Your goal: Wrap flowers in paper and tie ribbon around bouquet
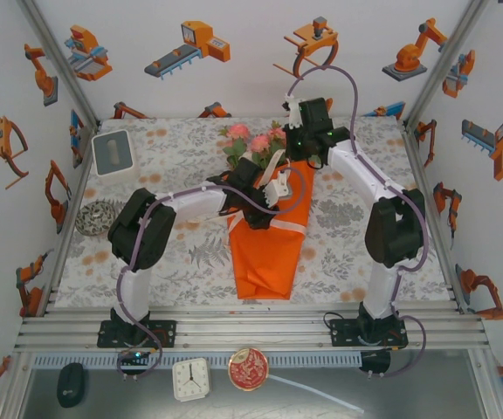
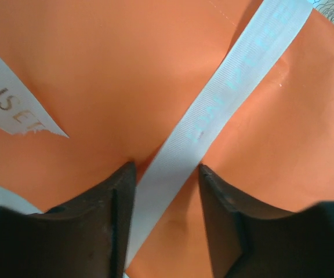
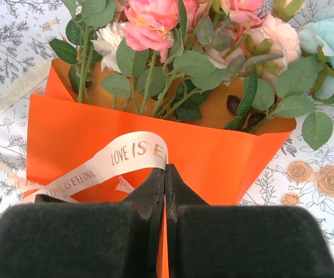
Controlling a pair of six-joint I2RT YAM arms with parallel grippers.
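Observation:
Bare orange paper shows beside the slanting ribbon, so my right gripper will next draw back from the flowers (image 1: 250, 140) over the paper's upper part (image 1: 296, 194) and release the ribbon's loop there.
The bouquet lies in mid-table, a cone of orange paper (image 1: 265, 253) with the flowers (image 1: 250, 140) pointing away from the arms. Pink, cream and pale blue blooms (image 3: 155, 23) stick out of the paper (image 3: 225, 150). The cream ribbon (image 2: 225, 98) runs slantwise across the paper (image 2: 126, 75). My left gripper (image 2: 167, 171) hovers open right over it, a finger on each side of the strip without clamping it. A frayed ribbon end (image 2: 16, 110) lies to the left. My right gripper (image 3: 166, 165) is shut on a printed loop of ribbon (image 3: 126, 156) just below the paper's top edge. From above, the left gripper (image 1: 278, 188) and right gripper (image 1: 302, 157) meet over the cone's upper part.
A white box (image 1: 113, 153) stands at the back left and a metal dish (image 1: 97, 216) sits by the left wall. On the shelf in front of the arm bases lie a black mouse (image 1: 72, 384), a small clock (image 1: 190, 380) and a red round disc (image 1: 248, 368). Printed walls close three sides.

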